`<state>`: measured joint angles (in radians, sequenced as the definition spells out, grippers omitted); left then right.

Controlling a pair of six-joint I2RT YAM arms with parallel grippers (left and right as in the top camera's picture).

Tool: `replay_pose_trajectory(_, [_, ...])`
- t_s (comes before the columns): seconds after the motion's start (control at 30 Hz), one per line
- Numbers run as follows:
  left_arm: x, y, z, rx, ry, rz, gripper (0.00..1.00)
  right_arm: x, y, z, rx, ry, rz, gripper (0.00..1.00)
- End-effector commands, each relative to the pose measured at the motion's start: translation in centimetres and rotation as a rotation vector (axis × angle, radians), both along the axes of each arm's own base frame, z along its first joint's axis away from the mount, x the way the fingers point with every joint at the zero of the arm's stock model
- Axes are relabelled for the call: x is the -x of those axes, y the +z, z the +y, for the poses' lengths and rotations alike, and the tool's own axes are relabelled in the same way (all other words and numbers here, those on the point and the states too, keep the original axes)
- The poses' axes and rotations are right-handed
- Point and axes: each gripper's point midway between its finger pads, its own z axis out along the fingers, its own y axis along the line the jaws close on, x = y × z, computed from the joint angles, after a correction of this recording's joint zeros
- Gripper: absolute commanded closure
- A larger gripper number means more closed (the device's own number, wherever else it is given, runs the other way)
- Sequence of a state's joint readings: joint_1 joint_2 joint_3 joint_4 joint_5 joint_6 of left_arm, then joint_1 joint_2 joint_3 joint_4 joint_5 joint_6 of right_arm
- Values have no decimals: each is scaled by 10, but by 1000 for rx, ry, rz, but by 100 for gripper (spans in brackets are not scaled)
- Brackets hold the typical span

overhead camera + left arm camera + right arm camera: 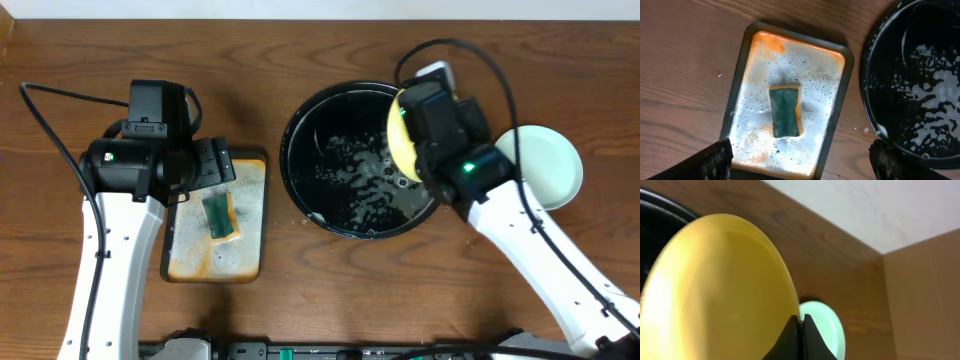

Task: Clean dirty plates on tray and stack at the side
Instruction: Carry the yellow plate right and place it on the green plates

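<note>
The blue-green plate (545, 165) (827, 323) lies below my right gripper and to its right in the overhead view. I should lower my right gripper to it, tilt the upright plate flat and then let go of it.
My right gripper (800, 325) is shut on the rim of the pale yellow plate (720, 290) and holds it on edge over the right rim of the round black tray (300, 160); the plate shows as a yellow sliver in the overhead view (398, 130). A pale blue-green plate (545, 165) lies on the table to the right of the tray, also behind the fingers in the right wrist view (827, 327). My left gripper (800, 160) is open and empty above the rectangular metal tray. The black tray (920, 80) holds soapy water and no plates.
A rust-stained rectangular metal tray (245, 250) with foam holds a green sponge (218, 216), seen also in the left wrist view (785, 111). The table's back edge and a white wall run behind. Black cables trail near both arms.
</note>
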<state>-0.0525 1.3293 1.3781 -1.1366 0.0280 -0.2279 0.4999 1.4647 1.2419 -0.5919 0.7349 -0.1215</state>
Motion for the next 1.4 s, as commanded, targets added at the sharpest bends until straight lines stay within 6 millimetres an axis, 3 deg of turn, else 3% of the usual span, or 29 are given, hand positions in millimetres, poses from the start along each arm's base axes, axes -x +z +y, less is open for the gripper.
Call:
replay_pose_trajectory(0.0, [-2, 4, -1, 6, -10, -13, 12, 5, 11, 3, -69, 23, -6, 99])
replay_pose_trajectory(0.13, [-2, 4, -1, 6, -10, -13, 12, 3, 13, -3, -61, 2, -21, 99])
replay_pose_trajectory(0.27, [-2, 4, -1, 6, -10, -13, 12, 9, 25, -10, 86, -24, -44, 99])
replay_pose_trajectory(0.4, [-2, 4, -1, 6, -10, -13, 12, 7, 20, 5, 1, 40, -28, 99])
replay_pose_trajectory(0.5, [-2, 4, -1, 6, -10, -13, 12, 6, 23, 0, -14, -2, -53, 99])
replay_pose_trajectory(0.63, [-2, 4, -1, 6, -11, -13, 12, 4, 11, 12, -108, 69, -3, 99])
replay_pose_trajectory(0.83, [-2, 4, -1, 6, -10, -13, 12, 3, 6, -35, -185, -142, -26, 99])
replay_pose_trajectory(1.0, [-2, 4, -1, 6, -10, -13, 12, 7, -16, -87, -369, -302, 37, 99])
replay_pose_trajectory(1.17, [-2, 4, -1, 6, -11, -13, 12, 13, -32, -148, -608, -435, 70, 99])
replay_pose_trajectory(1.37, [-2, 4, -1, 6, -11, -13, 12, 33, -54, -226, -680, -632, 74, 99])
